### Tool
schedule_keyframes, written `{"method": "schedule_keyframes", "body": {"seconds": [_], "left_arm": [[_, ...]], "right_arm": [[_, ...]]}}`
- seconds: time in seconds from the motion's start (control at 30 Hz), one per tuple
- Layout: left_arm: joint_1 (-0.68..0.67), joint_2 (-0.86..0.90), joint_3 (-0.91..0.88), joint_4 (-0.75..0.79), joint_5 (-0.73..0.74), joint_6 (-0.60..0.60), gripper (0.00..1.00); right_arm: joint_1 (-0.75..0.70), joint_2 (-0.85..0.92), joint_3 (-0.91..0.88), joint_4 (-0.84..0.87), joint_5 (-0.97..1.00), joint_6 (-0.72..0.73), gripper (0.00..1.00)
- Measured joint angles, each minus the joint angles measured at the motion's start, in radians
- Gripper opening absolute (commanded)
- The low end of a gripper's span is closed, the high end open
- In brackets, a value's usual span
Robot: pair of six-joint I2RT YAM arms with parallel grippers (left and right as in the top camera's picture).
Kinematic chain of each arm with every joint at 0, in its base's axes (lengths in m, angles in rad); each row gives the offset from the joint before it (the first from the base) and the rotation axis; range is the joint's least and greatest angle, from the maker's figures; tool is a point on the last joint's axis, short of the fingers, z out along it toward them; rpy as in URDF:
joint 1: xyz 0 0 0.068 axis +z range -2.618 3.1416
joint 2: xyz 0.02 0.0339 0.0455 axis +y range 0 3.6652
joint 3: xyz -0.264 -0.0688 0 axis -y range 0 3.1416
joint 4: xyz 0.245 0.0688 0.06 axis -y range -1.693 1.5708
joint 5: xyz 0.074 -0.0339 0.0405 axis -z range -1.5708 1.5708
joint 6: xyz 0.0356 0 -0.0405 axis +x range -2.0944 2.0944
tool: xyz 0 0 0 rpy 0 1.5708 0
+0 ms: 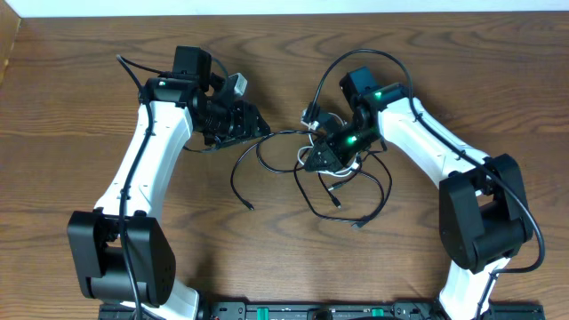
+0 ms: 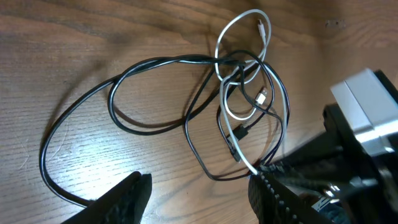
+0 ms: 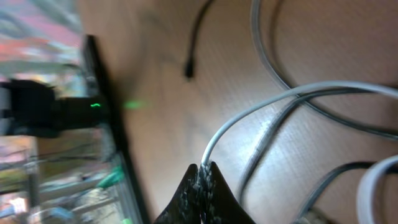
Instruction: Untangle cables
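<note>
My right gripper rises high next and moves to the right. It lifts the white cable, but the cable will end up back on top of the black cables.
The cables lie tangled on the wood table between my two arms. The black cable spreads in wide loops toward the left, one plug end lying loose near the front. The white cable loops through the knot in the middle. My right gripper is shut on the white cable, a strand running out from between its closed fingertips. My left gripper hovers left of the knot, open, with only bare wood between its fingers.
A black rail runs along the table's front edge between the arm bases. The right arm's own thick black wire arcs above the knot. A black plug end lies on the wood ahead of the right fingers.
</note>
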Motion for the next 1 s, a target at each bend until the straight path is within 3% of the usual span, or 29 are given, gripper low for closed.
{"method": "schedule_keyframes", "body": {"seconds": [0.07, 0.4, 0.7, 1.0], "left_arm": [[0.000, 0.000, 0.000, 0.001, 0.000, 0.000, 0.51], [-0.040, 0.000, 0.000, 0.060, 0.000, -0.042, 0.51], [-0.105, 0.000, 0.000, 0.085, -0.098, -0.049, 0.51], [-0.105, 0.000, 0.000, 0.085, -0.151, -0.049, 0.51]], "right_arm": [[-0.014, 0.000, 0.040, -0.047, -0.041, 0.018, 0.01], [-0.109, -0.104, 0.501, -0.185, -0.058, 0.181, 0.01], [-0.122, -0.326, 0.776, -0.179, 0.229, 0.360, 0.01], [-0.228, -0.495, 0.853, -0.152, 0.571, 0.472, 0.01]]}}
